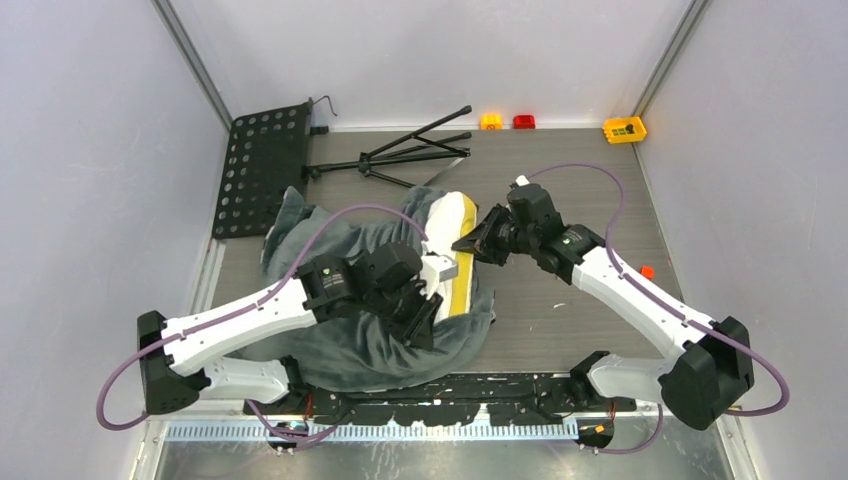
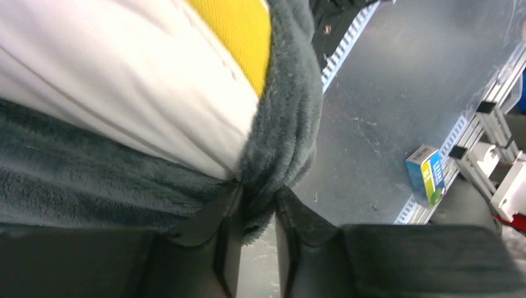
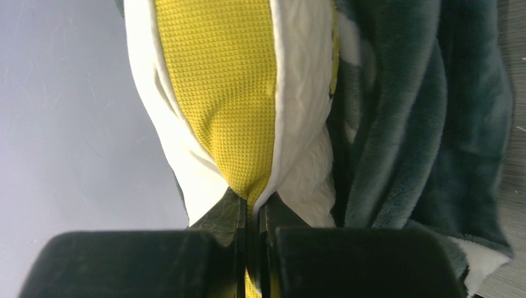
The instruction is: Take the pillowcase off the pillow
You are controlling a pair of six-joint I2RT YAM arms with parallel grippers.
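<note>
My right gripper pulls the partly uncovered pillow to the right in the top view next and then releases its yellow band (image 1: pixel 462 260), since the pillow is still partly inside the grey pillowcase that my left gripper holds.
The dark grey-teal fleecy pillowcase (image 1: pixel 350 335) lies bunched in the middle of the table, still around most of the white pillow (image 1: pixel 443 225), whose yellow side band (image 1: pixel 462 260) sticks out on the right. My left gripper (image 1: pixel 428 318) is shut on the pillowcase's open edge (image 2: pixel 282 143) beside the white pillow (image 2: pixel 124 81). My right gripper (image 1: pixel 465 243) is shut on the pillow's exposed end, pinching the yellow band (image 3: pixel 223 87). The pillowcase (image 3: pixel 422 124) hangs to the right in the right wrist view.
A black perforated plate (image 1: pixel 262 165) and a folded black stand (image 1: pixel 410 152) lie at the back left. Small orange (image 1: pixel 491 121), red (image 1: pixel 524 121) and yellow (image 1: pixel 624 129) blocks sit along the back edge. A small blue-yellow box (image 2: pixel 428 174) lies near the rail.
</note>
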